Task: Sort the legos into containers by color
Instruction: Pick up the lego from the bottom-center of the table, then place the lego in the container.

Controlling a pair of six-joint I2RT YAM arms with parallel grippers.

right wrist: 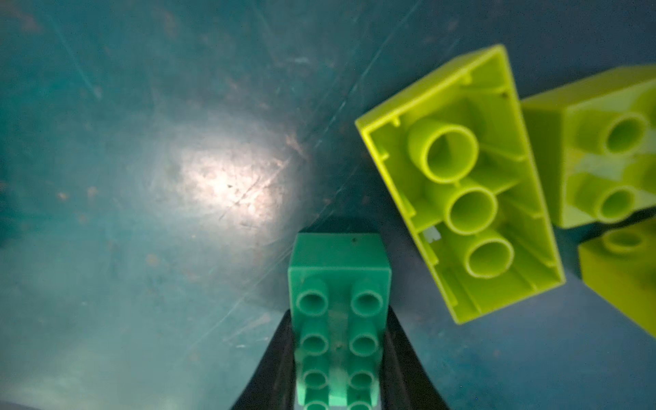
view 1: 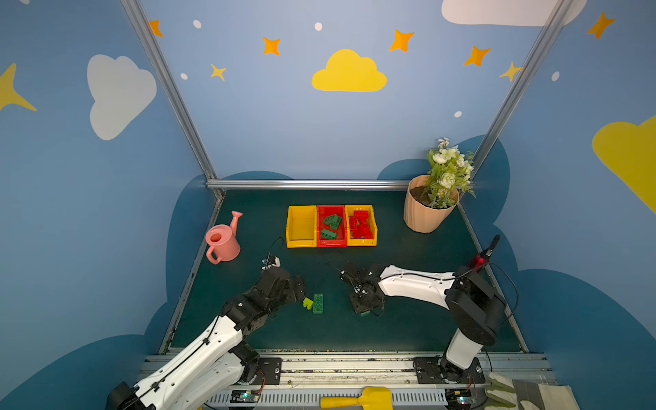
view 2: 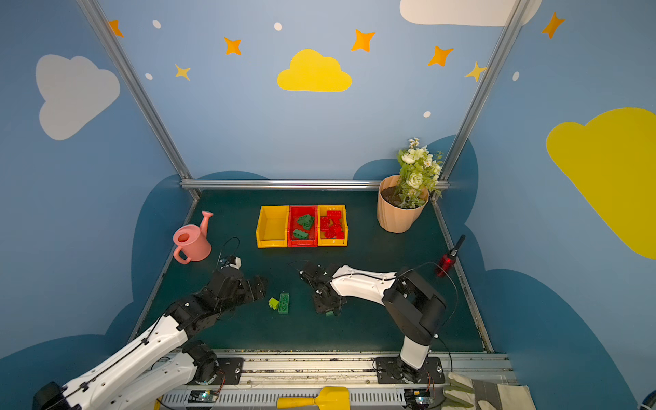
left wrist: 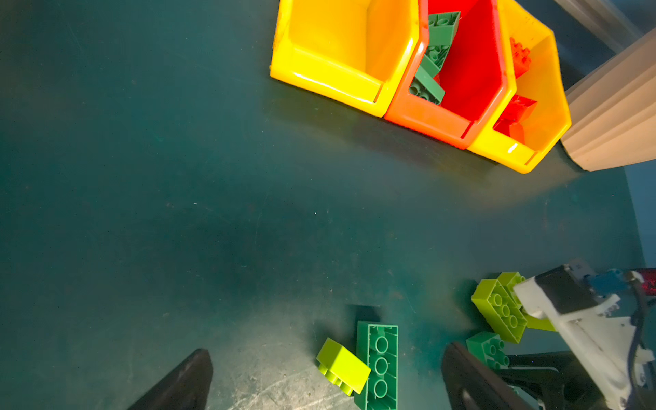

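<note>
My right gripper will next lift the matching lego up and outward over the red bin [view 1: 331, 244] with dark green legos, then let go.
Three containers stand in a row at the back: an empty yellow bin [view 1: 301, 227], a red bin [view 1: 331, 244] with dark green legos, and a yellow bin [view 1: 361, 243] with red legos. My right gripper [right wrist: 339, 372] is shut on a dark green lego [right wrist: 339, 284] low over the mat, its studs facing the wrist camera. Beside it lie lime legos [right wrist: 461, 184], hidden under the arm in both top views. My left gripper [left wrist: 326, 383] is open just left of a lime lego [view 1: 307, 303] and a long dark green lego [view 1: 318, 303] lying studs down.
A pink watering can [view 1: 222, 241] stands at the left and a peach flower pot [view 1: 426, 213] at the back right. A red-and-black tool [view 1: 482, 257] leans on the right edge. A yellow scoop [view 1: 358, 399] lies on the front rail.
</note>
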